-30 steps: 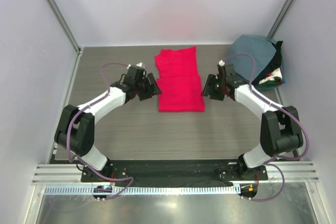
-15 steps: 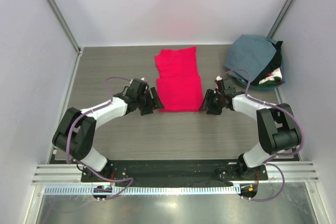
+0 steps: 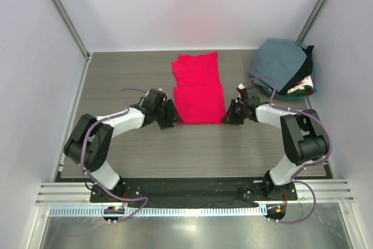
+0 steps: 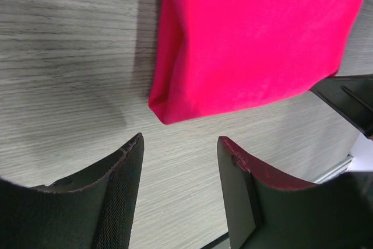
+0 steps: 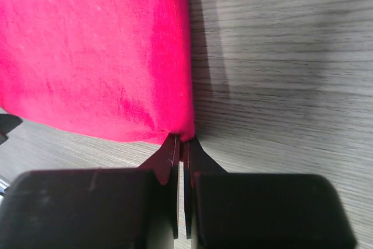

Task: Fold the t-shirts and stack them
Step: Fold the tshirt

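Note:
My right gripper should next lift the pinched corner of the shirt, carry it outward over the shirt's far end (image 3: 212, 58) and lower to let it go, because that part of the shirt is still uncovered.
A bright red t-shirt (image 3: 198, 88) lies folded into a long strip in the middle of the table. My right gripper (image 3: 226, 118) is at its near right corner. In the right wrist view the gripper (image 5: 183, 141) is shut, pinching the corner of the red cloth (image 5: 93, 45). My left gripper (image 3: 171, 119) sits at the near left corner. In the left wrist view its jaws (image 4: 180, 141) stand open over bare table, just short of the red corner (image 4: 250, 33), holding nothing.
A heap of other t-shirts (image 3: 282, 65), slate grey-blue on top with dark, white and coloured cloth under it, lies at the back right corner. White walls close in the wood-grain table (image 3: 145, 150) on three sides.
Both grippers came nearer along the shirt's sides to its near corners. The right gripper shut on the near right corner. The left jaws stay open, a little narrower.

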{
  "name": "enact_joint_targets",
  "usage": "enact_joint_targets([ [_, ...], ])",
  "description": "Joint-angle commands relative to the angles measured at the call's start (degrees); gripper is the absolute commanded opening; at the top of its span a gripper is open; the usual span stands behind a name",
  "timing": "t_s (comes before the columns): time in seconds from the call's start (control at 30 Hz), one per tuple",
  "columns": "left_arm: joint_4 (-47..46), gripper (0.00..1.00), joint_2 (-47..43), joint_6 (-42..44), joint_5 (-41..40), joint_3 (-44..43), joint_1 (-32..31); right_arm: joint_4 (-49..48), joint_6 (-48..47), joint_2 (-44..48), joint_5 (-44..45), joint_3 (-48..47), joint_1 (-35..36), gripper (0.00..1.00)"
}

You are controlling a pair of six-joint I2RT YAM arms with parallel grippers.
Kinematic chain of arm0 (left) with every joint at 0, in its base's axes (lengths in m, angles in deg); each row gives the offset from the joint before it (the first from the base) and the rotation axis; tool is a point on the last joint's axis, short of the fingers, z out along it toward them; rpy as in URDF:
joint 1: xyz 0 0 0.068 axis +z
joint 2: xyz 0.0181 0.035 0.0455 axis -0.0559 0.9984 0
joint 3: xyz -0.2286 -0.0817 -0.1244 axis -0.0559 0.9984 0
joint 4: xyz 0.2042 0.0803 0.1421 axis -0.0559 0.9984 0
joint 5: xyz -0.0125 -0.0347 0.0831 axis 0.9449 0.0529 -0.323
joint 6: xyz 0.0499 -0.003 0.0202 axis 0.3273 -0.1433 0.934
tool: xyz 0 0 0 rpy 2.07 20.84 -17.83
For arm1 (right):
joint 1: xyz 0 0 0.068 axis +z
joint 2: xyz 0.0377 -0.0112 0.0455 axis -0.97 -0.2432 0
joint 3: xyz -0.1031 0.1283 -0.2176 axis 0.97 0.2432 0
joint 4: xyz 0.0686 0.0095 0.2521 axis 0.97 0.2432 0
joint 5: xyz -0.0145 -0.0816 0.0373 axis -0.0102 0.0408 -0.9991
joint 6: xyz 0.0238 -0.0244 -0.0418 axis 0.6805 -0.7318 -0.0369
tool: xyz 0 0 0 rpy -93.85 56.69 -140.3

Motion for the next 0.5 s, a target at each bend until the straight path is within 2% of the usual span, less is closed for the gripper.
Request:
enact_joint_targets([
  [0.0,-3.2,0.54,1.3,-0.9,1.1,0.3,0.0,-3.2,-0.2,0.5,0.3,1.2,0.2,0.01],
  [0.17,-5.3,0.52,3.8,-2.0,-0.2,0.3,0.0,-3.5,-0.4,1.0,-0.1,1.7,0.1,0.01],
  [0.47,-7.1,0.34,7.2,-3.1,-3.3,-0.3,0.0,-3.3,-0.3,2.4,-0.4,2.3,0.1,0.01],
])
